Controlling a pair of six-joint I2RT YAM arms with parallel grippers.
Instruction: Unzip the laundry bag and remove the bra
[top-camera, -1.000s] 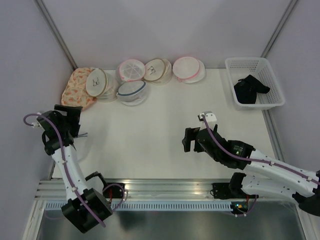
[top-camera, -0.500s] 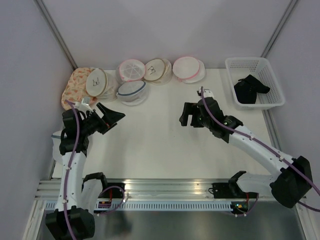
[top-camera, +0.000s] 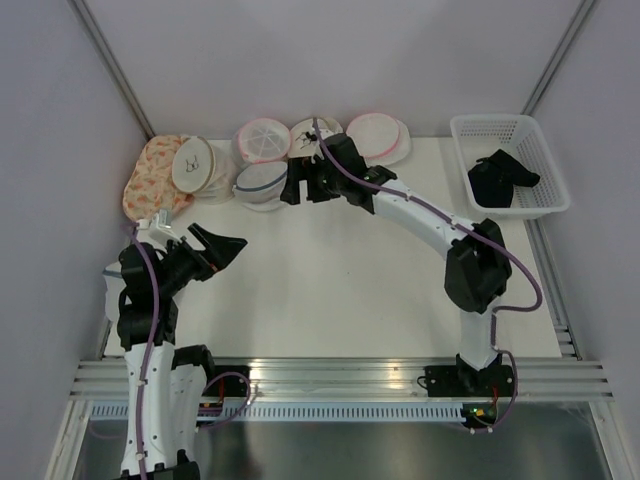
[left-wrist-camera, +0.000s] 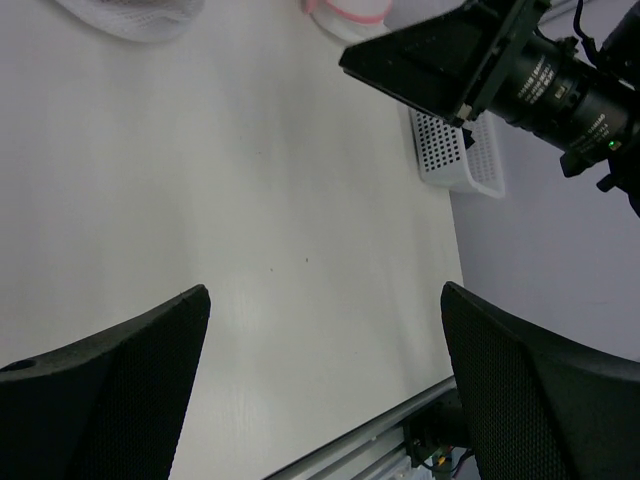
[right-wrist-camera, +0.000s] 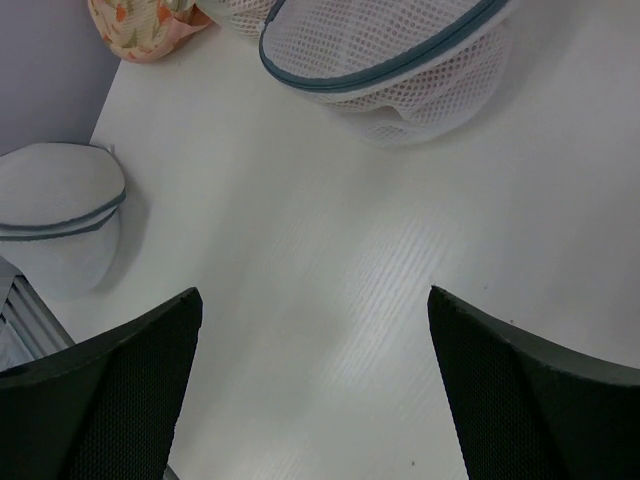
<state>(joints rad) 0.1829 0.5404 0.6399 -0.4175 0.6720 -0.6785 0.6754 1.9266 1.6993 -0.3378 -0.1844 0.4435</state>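
Observation:
The bag's zipper looks shut, so next I will lower my right gripper onto the nearest end of the bag's rim, which is below it and to the left in the top view.
The laundry bag (top-camera: 263, 185), a white mesh dome with a grey-blue zipper rim, sits at the back left of the table and shows at the top of the right wrist view (right-wrist-camera: 390, 60). Its zipper looks shut. My right gripper (top-camera: 298, 186) is open and empty, just right of the bag and above the table (right-wrist-camera: 315, 380). My left gripper (top-camera: 222, 244) is open and empty, in front of the bag and well apart from it (left-wrist-camera: 325, 380). A black bra (top-camera: 500, 180) lies in the white basket (top-camera: 545, 150) at the back right.
Pink-rimmed bags (top-camera: 262, 138) (top-camera: 378, 136), beige-rimmed bags (top-camera: 195, 165) (top-camera: 314, 138) and a floral pouch (top-camera: 150, 180) line the back edge. A second grey-rimmed white bag (right-wrist-camera: 55, 225) lies at the table's left edge by the left arm. The basket also shows in the left wrist view (left-wrist-camera: 455, 155).
My right arm has swung from mid-table to the back, ending beside the grey-blue rimmed bag. My left arm rose from the left edge and its gripper now points right.

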